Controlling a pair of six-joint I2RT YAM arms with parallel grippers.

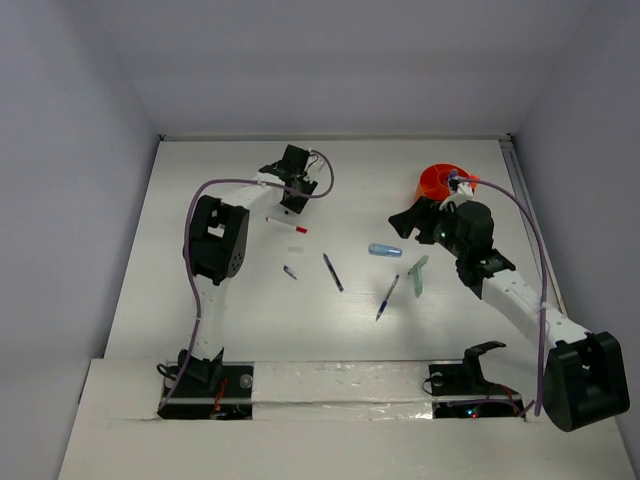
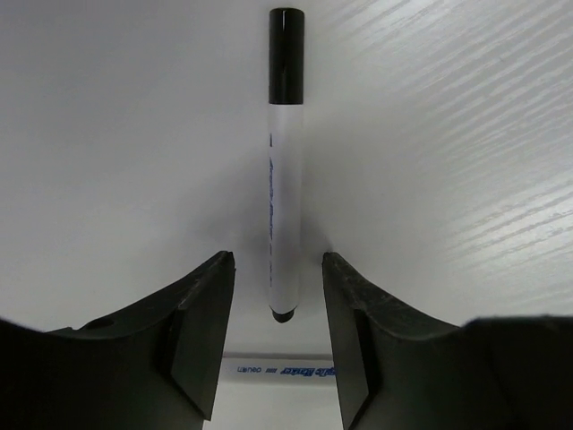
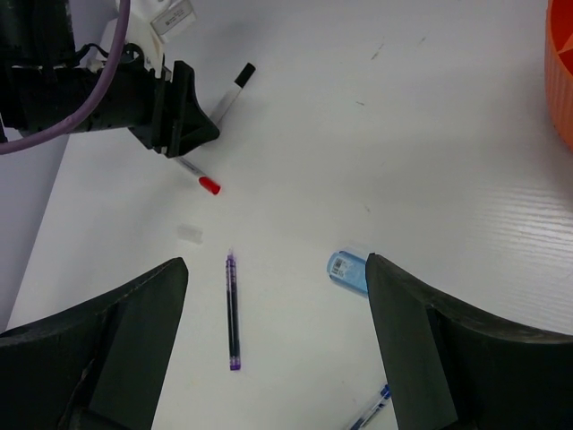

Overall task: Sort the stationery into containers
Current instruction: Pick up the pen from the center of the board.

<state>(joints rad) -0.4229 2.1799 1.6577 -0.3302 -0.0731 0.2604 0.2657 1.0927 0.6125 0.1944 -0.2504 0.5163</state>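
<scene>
The red-tipped marker lies crosswise under the fingers at the white marker's near end, so my left gripper must next go outward along the marker's white body [image 2: 286, 215] toward the black cap.
My left gripper [image 2: 277, 262] is open low over the table, at the back, just left of the middle in the top view [image 1: 291, 190]. A white marker with a black cap [image 2: 285, 161] lies on the table, its near end between the jaws and touching neither. A white marker with a red tip [image 1: 287, 224] lies crosswise under the jaws. My right gripper [image 3: 275, 267] hangs open and empty above a dark purple pen [image 3: 233, 312] and a light-blue piece [image 3: 347, 271]. The orange cup [image 1: 440, 181] stands behind the right wrist.
A blue pen [image 1: 387, 297], a pale green piece [image 1: 418, 275] and a short purple piece [image 1: 290, 271] lie mid-table. A small clear piece [image 3: 190, 233] lies near the red-tipped marker. White walls close the table on three sides.
</scene>
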